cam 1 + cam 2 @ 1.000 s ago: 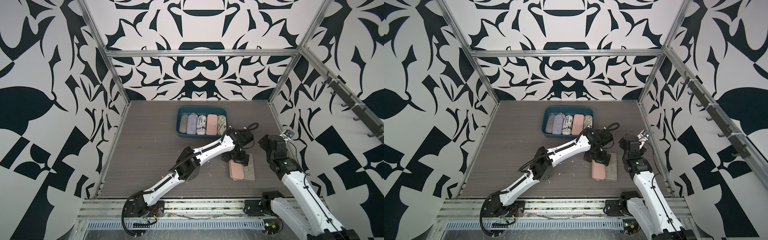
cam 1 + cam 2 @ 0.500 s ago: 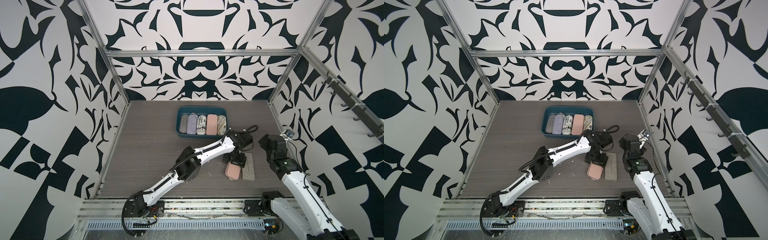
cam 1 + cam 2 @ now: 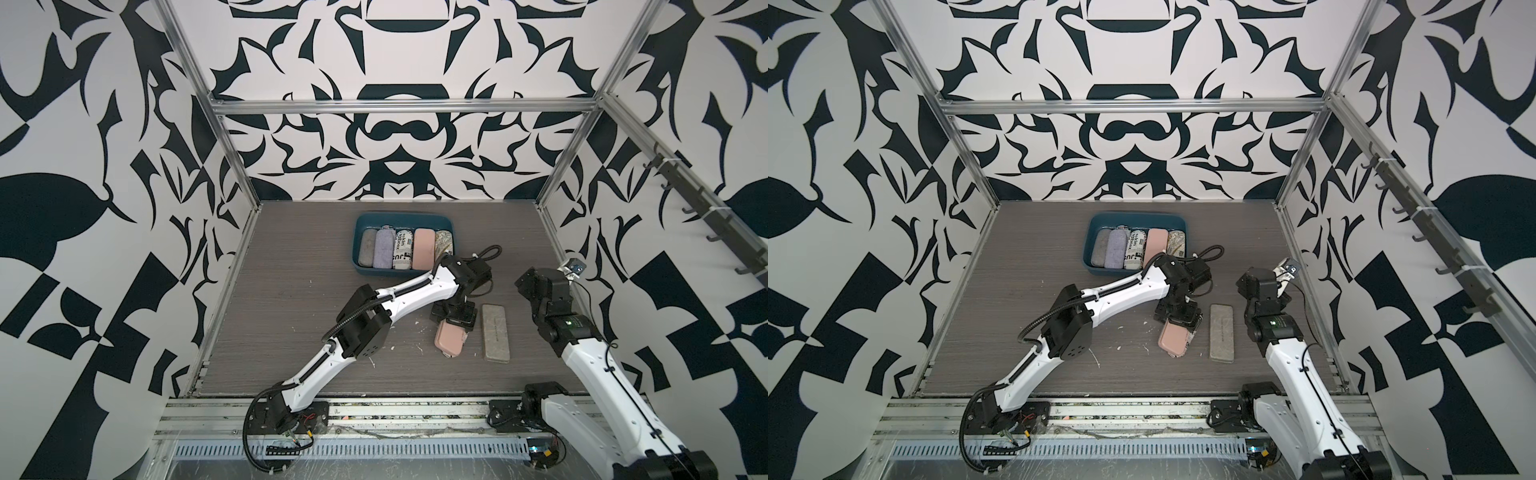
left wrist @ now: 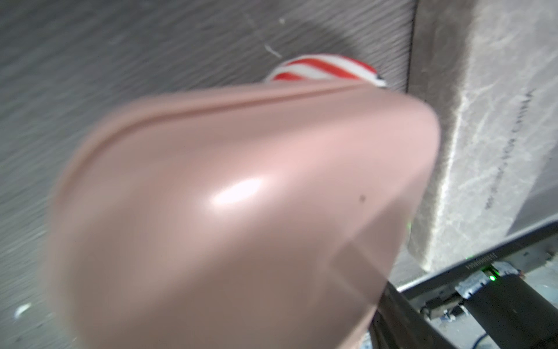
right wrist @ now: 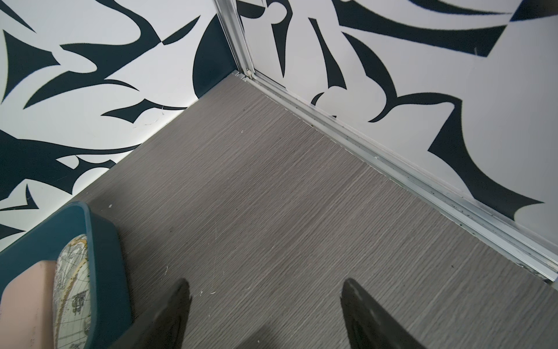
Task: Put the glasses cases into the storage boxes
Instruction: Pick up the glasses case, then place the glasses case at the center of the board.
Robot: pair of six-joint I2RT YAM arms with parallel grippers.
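Observation:
My left gripper will move away from the grey felt case, go down to the bare tabletop and release, because the striped case (image 4: pixel 323 68) is under the pink one.
My left gripper (image 3: pixel 455 325) is shut on the far end of a pink glasses case (image 3: pixel 448 341), which hangs tilted just over the table. This pink case (image 4: pixel 241 211) fills the left wrist view, with a red-and-white striped case (image 4: pixel 323 68) peeking out beneath it. A creased grey case (image 3: pixel 495 331) lies flat to its right. The teal storage box (image 3: pixel 360 253) at the back holds several cases side by side. My right gripper (image 5: pixel 265 299) hovers open and empty over bare table to the right of the box (image 5: pixel 102 272).
Patterned walls and aluminium rails (image 3: pixel 552 232) close in the table on three sides. A black cable loop (image 3: pixel 486 252) lies by the box's right end. Small white scraps (image 3: pixel 372 365) dot the table near the front.
The left gripper has closed on the pink case and pulled it away from the creased grey case, turning and tilting it. The right arm has stayed still.

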